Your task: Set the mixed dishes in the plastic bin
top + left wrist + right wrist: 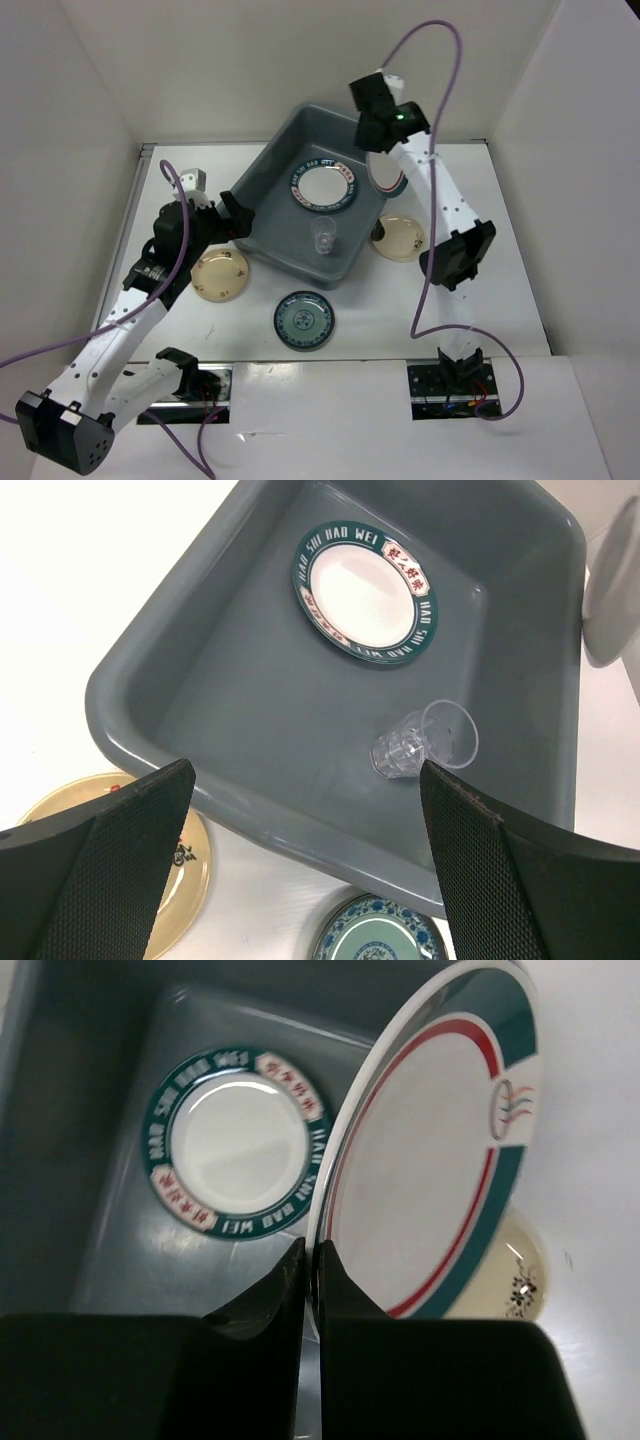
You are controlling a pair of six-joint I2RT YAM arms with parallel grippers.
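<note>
The lettered plate lies flat and uncovered, so next I will move my right gripper to the left in the top view, then down over it to release.
The grey plastic bin holds a white plate with a green lettered rim and a tiny clear cup. Both also show in the left wrist view: the plate flat on the floor, the cup standing upright. My right gripper is shut on the edge of a white plate with a green and red banded rim, held on edge over the bin's right rim. My left gripper is open and empty at the bin's left rim. A beige plate, a teal patterned plate and another beige plate lie on the table.
White walls enclose the table on the left, back and right. The purple cables of both arms hang over the table. The right arm's links stretch along the bin's right side, above the right beige plate.
</note>
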